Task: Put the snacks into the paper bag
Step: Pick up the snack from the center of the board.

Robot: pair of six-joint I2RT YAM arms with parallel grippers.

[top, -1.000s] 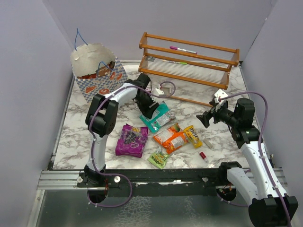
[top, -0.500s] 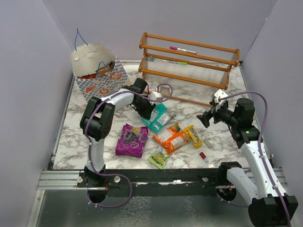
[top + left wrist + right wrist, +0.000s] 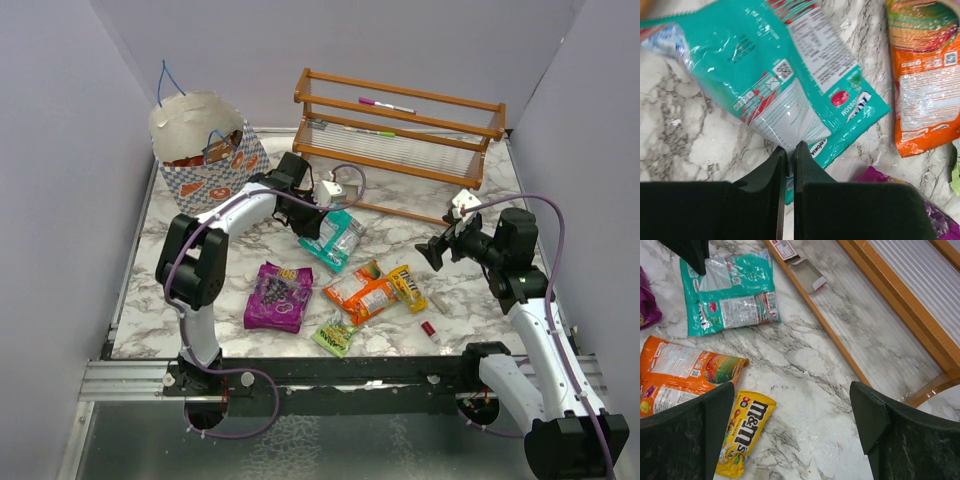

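Observation:
My left gripper holds the teal packet and will next lift it up, move it toward the left in the top view, then lower it into the bag's open top (image 3: 203,150) and let go, to clear the bag's checked side.
My left gripper (image 3: 318,226) (image 3: 788,148) is shut on the near edge of the teal snack packet (image 3: 339,240) (image 3: 790,65), which spreads away from the jaws over the marble. The purple (image 3: 278,297), orange (image 3: 362,292), yellow (image 3: 407,287) and small light-green (image 3: 336,334) snacks lie in front of it. At the back left stands the checked paper bag (image 3: 205,150), open at the top, with something brown inside. My right gripper (image 3: 432,250) (image 3: 792,395) hovers open over bare marble, right of the yellow packet (image 3: 742,437).
A wooden rack (image 3: 400,125) with a pink pen stands at the back right. A small opened carton (image 3: 802,267) lies by its front rail. A tiny red cylinder (image 3: 428,328) and a beige stick (image 3: 440,300) lie near the yellow packet.
My left gripper has closed on the teal packet's edge and risen, shifting the packet a little. The right arm has not moved.

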